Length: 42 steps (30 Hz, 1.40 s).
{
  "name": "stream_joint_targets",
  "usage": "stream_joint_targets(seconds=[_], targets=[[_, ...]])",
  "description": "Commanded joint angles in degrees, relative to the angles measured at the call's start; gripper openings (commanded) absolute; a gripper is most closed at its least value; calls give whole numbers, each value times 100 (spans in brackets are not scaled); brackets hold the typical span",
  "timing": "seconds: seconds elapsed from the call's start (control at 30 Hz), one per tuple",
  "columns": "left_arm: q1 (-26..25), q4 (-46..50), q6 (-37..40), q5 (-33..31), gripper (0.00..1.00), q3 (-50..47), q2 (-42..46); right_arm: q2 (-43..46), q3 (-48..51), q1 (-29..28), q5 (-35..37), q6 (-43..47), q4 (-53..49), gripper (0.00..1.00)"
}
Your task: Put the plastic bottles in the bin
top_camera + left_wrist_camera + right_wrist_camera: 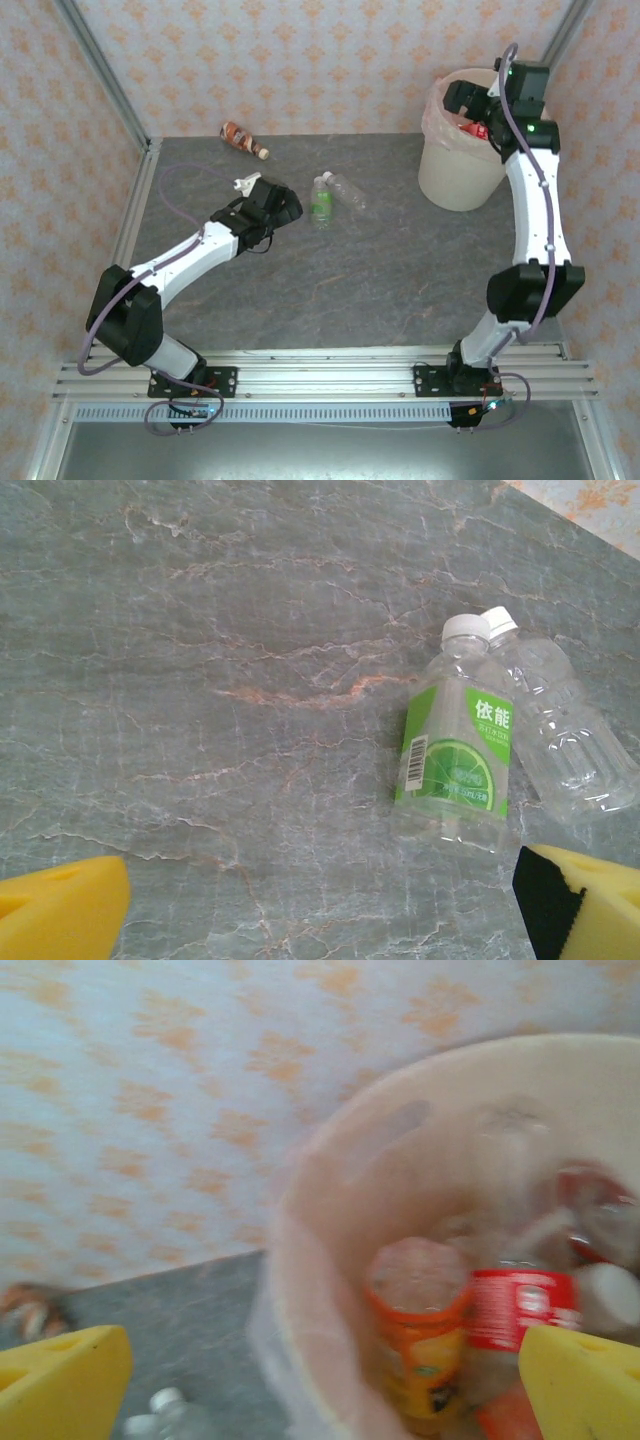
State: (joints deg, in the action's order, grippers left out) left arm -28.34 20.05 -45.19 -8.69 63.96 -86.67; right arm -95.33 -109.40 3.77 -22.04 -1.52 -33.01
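My open right gripper goes away from the bin [460, 170] and down around the bare clear bottle's body [349, 194] next, since the bottle's side toward the bin lies free.
Two plastic bottles lie side by side mid-table: one with a green lime label [321, 201] [455, 755] and a bare clear one [347, 190] [555, 730]. A brown bottle [243, 140] lies near the back wall. My left gripper [272, 196] [320, 920] hovers open just left of the green-label bottle, with only table between its yellow pads [60, 910]. The cream bin [460, 170] [300, 1260] stands at the back right. My right gripper [470, 105] [320, 1390] is open and empty above its mouth. Inside lie an orange-label bottle [420, 1340] and a red-label one [520, 1305].
Wallpapered walls and aluminium posts [105, 75] close in the table on three sides. A purple cable [172, 200] loops over the table's left side. The arms' mounting rail [320, 375] runs along the near edge.
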Motion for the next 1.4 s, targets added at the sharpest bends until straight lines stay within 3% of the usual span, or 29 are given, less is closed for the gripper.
stream_joint_targets(seconds=[0.0,0.07,0.2,0.4,0.57,0.93,1.13,1.37], targets=[[50,-89,-156,80,100,213,-121,417,937,-392,-1396,255,1174,99],[48,-80,-209,100,100,248,-161,429,1134,-742,-1678,1180,754,99],[48,-48,-271,96,100,266,-174,161,1337,-1583,-1235,2750,-212,99],[51,30,-306,42,100,198,-113,-816,1162,-1951,-1038,3778,-892,98],[50,104,-344,-13,100,140,-52,-1758,551,-2320,-56,4433,-1605,96],[51,182,-396,-67,100,125,-25,-3437,-766,-2674,1268,4611,-1696,95],[50,236,-411,-125,100,116,-24,-4071,-1475,-2680,1484,4774,-2042,92],[48,244,-414,-54,100,189,-121,-4597,-2142,-2719,1006,4635,-2409,90]])
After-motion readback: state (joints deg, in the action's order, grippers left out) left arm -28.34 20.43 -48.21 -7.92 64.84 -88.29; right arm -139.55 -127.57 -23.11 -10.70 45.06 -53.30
